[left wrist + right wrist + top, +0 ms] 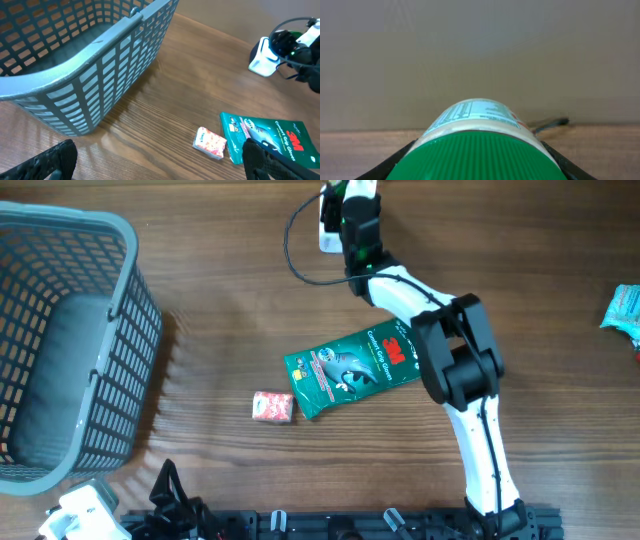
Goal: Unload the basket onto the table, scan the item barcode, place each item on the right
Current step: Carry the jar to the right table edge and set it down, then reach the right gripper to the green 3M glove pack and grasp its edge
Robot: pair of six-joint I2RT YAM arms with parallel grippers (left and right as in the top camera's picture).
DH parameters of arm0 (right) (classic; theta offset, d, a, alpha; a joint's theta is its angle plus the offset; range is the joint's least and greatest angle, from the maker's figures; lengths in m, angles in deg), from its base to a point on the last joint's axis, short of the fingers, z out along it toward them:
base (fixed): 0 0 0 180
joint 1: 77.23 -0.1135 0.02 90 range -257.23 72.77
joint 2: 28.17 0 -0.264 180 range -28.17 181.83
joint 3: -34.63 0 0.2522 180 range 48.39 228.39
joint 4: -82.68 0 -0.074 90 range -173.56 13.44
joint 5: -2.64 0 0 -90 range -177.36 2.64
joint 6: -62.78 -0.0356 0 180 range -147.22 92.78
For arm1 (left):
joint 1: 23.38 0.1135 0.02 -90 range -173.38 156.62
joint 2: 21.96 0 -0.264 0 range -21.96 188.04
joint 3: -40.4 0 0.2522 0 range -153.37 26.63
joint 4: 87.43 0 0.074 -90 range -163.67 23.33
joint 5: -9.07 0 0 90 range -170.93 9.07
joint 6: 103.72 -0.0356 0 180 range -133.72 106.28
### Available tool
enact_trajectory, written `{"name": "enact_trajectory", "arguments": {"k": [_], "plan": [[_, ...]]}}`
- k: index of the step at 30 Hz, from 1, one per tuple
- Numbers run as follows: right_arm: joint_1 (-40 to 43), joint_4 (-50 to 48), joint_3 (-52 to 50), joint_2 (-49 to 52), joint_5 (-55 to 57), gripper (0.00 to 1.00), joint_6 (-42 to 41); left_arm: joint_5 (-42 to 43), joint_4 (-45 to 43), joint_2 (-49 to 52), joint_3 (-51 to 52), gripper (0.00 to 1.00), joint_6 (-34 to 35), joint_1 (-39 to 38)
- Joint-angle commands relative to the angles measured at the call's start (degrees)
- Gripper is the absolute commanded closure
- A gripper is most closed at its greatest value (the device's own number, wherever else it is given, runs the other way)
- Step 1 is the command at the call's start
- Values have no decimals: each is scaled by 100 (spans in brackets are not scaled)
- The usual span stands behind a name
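Observation:
Bare wood lies free beside the teal packet, so next my right gripper needs to swing the jar away from the scanner, back and down there, tipping its fingers downward.
My right gripper [479,162] is shut on a jar [477,117] with a ribbed green lid and a pale printed label. One dark finger [395,161] shows on each side of the lid. From overhead, that gripper [360,225] holds the jar [354,200] at the table's far edge, right beside the white barcode scanner [328,228] with its black cable. The left wrist view shows the scanner [263,58] and the jar [306,36] at top right. My left gripper [160,162] stands open above bare wood near the front left, holding nothing.
A grey mesh basket [130,330] stands at the left. A green 3M glove packet [350,368] and a small red-and-white tissue pack [272,406] lie mid-table. A teal packet [625,310] lies at the right edge.

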Motion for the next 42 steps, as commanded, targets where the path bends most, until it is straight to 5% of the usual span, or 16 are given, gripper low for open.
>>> {"name": "enact_trajectory", "arguments": {"k": [1,9,16,22,30,31,32,36,42], "plan": [[-17,-258,26,-11,-74,51,57,24,-17,-26,0,0,9,35],[42,769,26,-1038,20,50,55,24,-17,-26,0,0,9,35],[1449,4789,26,-2900,304,46,-1213,24,-20,-26,0,0,11,35],[3480,7514,-35,-2811,-553,46,-1587,24,-17,-26,0,0,9,35],[5880,7563,-1093,-2308,-984,34,-1729,24,-17,-26,0,0,9,35],[6131,7545,-1099,-2304,-1169,25,-1729,24,-17,-26,0,0,9,35],[6310,7556,-1040,-2323,-1495,6,-1725,24,-17,-26,0,0,9,35],[6430,8017,-146,-2632,-2649,0,-1703,24,-17,-26,0,0,9,35],[5254,9263,721,-4483,-2656,0,-2245,24,-17,-26,0,0,9,35]]}}
